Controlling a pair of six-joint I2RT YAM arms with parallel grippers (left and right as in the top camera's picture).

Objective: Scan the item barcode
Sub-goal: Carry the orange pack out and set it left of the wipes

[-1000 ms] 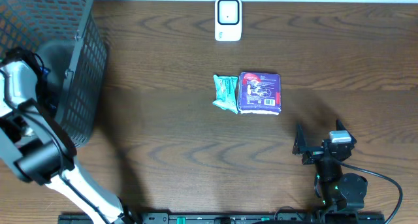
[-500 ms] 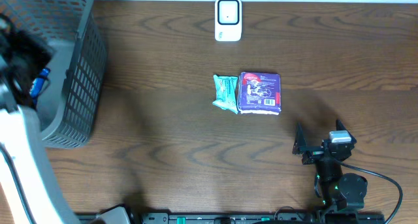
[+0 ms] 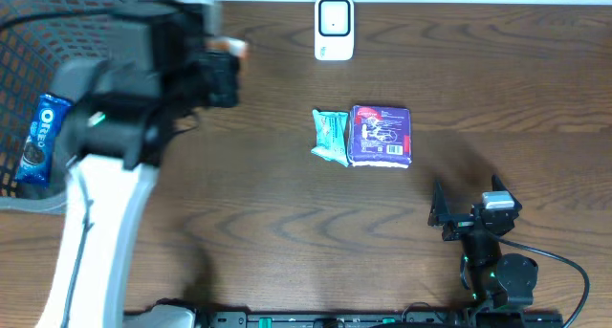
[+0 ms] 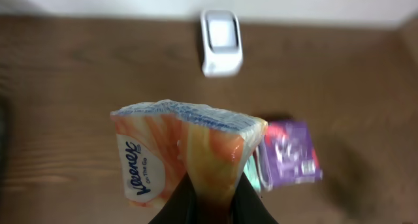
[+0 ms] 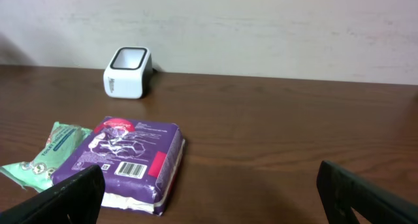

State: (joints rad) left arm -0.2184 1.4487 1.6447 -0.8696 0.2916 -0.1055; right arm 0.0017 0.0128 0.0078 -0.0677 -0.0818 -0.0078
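Note:
The tissue pack goes down in my left gripper toward the basket-side edge of the green pack next. It is released there, where bare table shows.
My left gripper [image 4: 212, 199] is shut on an orange-and-white Kleenex tissue pack [image 4: 186, 152], pinching its lower end so it hangs in the air. In the overhead view that gripper [image 3: 222, 68] is blurred, left of the white barcode scanner [image 3: 334, 28], and only a corner of the tissue pack [image 3: 235, 49] shows. From the left wrist, the scanner [image 4: 221, 41] lies ahead, beyond the pack. My right gripper [image 3: 466, 202] rests open near the table's front right, with nothing between its fingers [image 5: 68, 198].
A purple pack [image 3: 381, 135] with its barcode up and a green pack [image 3: 331, 137] lie side by side mid-table. A grey plastic basket [image 3: 29, 189] at the far left holds a blue Oreo pack [image 3: 38, 139]. The left arm [image 3: 100, 213] stretches from the front edge.
The left arm has swung out of the basket and to the right, carrying the tissue pack toward the scanner. The Oreo pack in the basket now shows. The right arm has not moved.

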